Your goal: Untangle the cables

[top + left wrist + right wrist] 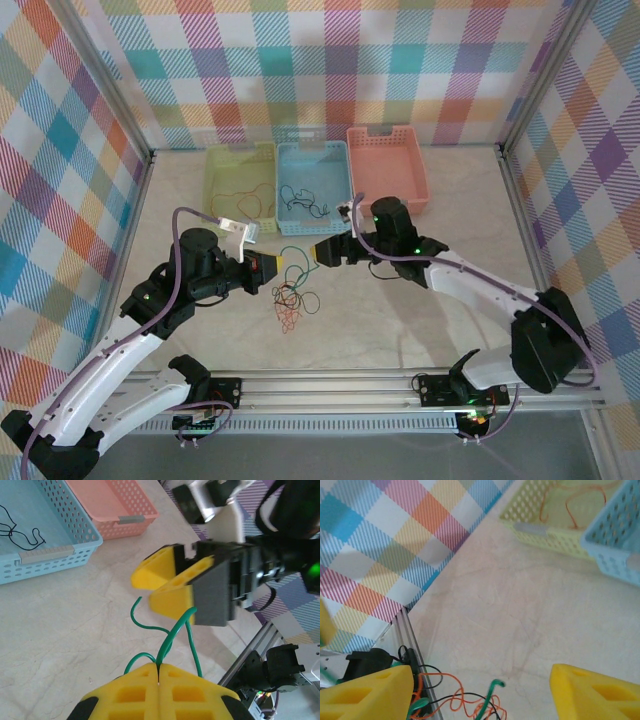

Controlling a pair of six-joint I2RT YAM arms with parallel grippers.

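My left gripper needs to move away from the right gripper, over bare tabletop, and stay shut while the green cable (296,252) slips out of it, because the cable's end is between the right gripper's fingers, which will close and hold it.
A tangle of orange-red and black cables (290,305) hangs in the air below the left gripper. My left gripper (159,672) is shut on a green cable (170,640), which loops up from between its yellow fingers. In the top view the left gripper (276,263) and the right gripper (323,253) face each other, with the green cable (296,252) arching between them. My right gripper (480,695) stands open. The green cable's free end (492,687) rises between its fingers (370,690) without touching them, above the orange and black cables (455,702).
Three baskets stand at the back: a yellow-green one (215,190) with an orange cable in it, a blue one (340,195) with a black cable, and a pink one (415,170). The aluminium rail (350,385) runs along the near edge.
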